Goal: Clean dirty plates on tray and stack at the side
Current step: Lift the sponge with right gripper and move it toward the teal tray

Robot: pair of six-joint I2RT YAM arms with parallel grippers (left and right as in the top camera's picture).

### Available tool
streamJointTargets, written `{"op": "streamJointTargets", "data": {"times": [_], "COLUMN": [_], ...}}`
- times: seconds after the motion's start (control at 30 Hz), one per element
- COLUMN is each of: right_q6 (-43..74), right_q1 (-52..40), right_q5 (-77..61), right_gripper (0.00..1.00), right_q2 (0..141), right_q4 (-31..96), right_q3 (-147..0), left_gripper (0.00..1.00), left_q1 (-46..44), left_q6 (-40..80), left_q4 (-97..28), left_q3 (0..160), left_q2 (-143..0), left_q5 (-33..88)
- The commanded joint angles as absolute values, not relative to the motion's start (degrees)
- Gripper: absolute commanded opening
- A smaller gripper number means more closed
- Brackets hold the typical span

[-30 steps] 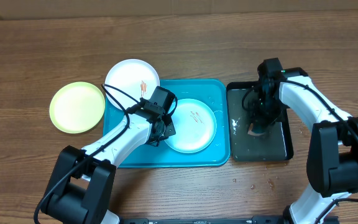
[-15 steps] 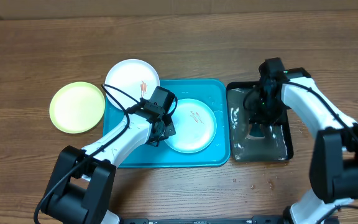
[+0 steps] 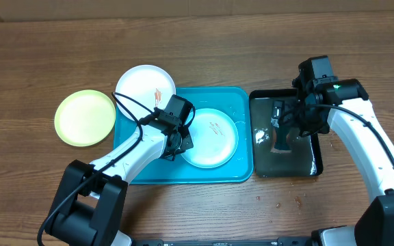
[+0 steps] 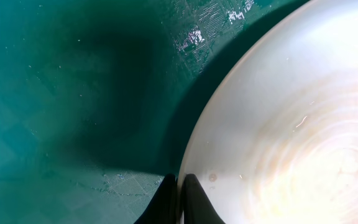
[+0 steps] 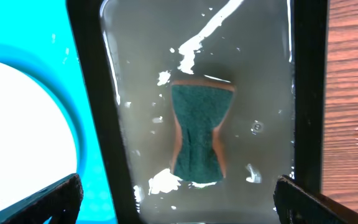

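The sponge's middle is slimmer than its flared ends, so I will next lower my right gripper over the dark sponge's narrow middle [image 3: 282, 134] [image 5: 197, 132], an open finger on either side.
A white plate [image 3: 211, 137] lies in the turquoise tray [image 3: 232, 100], with thin orange smears near its middle. My left gripper [image 3: 177, 146] is shut on that plate's left rim; in the left wrist view the closed fingertips [image 4: 179, 186] pinch the plate's [image 4: 291, 124] edge above the tray floor [image 4: 55, 93]. A white plate [image 3: 144, 85] with an orange smear overlaps the tray's far left corner. A yellow-green plate [image 3: 85, 117] sits on the table to the left. My right gripper [image 3: 294, 123] [image 5: 179, 202] hangs open and empty over a green sponge [image 5: 195, 134].
The sponge [image 3: 281, 140] lies in shallow water in a black tray [image 3: 318, 161] directly right of the turquoise tray. Its black rim [image 5: 89, 74] separates it from the turquoise tray [image 5: 17, 31]. Bare wooden table surrounds both trays, with small droplets near the front right.
My right gripper has opened, let go of the sponge into the black tray, and shifted up. The left gripper and the plates have not moved.
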State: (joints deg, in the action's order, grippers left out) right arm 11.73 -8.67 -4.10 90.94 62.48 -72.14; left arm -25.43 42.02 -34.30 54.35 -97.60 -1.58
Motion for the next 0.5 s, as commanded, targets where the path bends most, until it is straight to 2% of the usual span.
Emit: {"op": "streamJointTargets", "data": {"times": [0.0, 0.03, 0.07, 0.13, 0.17, 0.33, 0.47], "right_q6": [11.6, 11.6, 11.6, 12.1, 12.1, 12.0, 12.0], "right_q1": [-8.9, -8.9, -8.9, -8.9, -8.9, -9.4, -9.4], "right_q5": [-5.5, -5.5, -5.5, -5.4, -5.4, -5.2, -5.2], "right_gripper": [1.00, 1.00, 0.95, 0.65, 0.57, 0.48, 0.47], "right_q2": [90.7, 90.7, 90.7, 90.7, 90.7, 90.7, 90.7], "right_q4": [61.6, 61.6, 61.8, 62.1, 62.3, 60.2, 53.8], "right_q3": [-72.0, -72.0, -72.0, -71.9, -71.9, -68.0, -61.8], "left_gripper": [0.04, 0.04, 0.04, 0.04, 0.04, 0.05, 0.04], "left_q1": [-25.5, -25.5, -25.5, -25.5, -25.5, -25.5, -25.5], "left_q6": [42.2, 42.2, 42.2, 42.2, 42.2, 42.2, 42.2], "left_q4": [-34.9, -34.9, -34.9, -34.9, -34.9, -34.9, -34.8], "left_q3": [53.4, 53.4, 53.4, 53.4, 53.4, 53.4, 53.4], "left_q2": [-97.1, -97.1, -97.1, -97.1, -97.1, -97.1, -97.1], "left_q5": [-3.4, -3.4, -3.4, -3.4, -3.4, -3.4, -3.4]}}
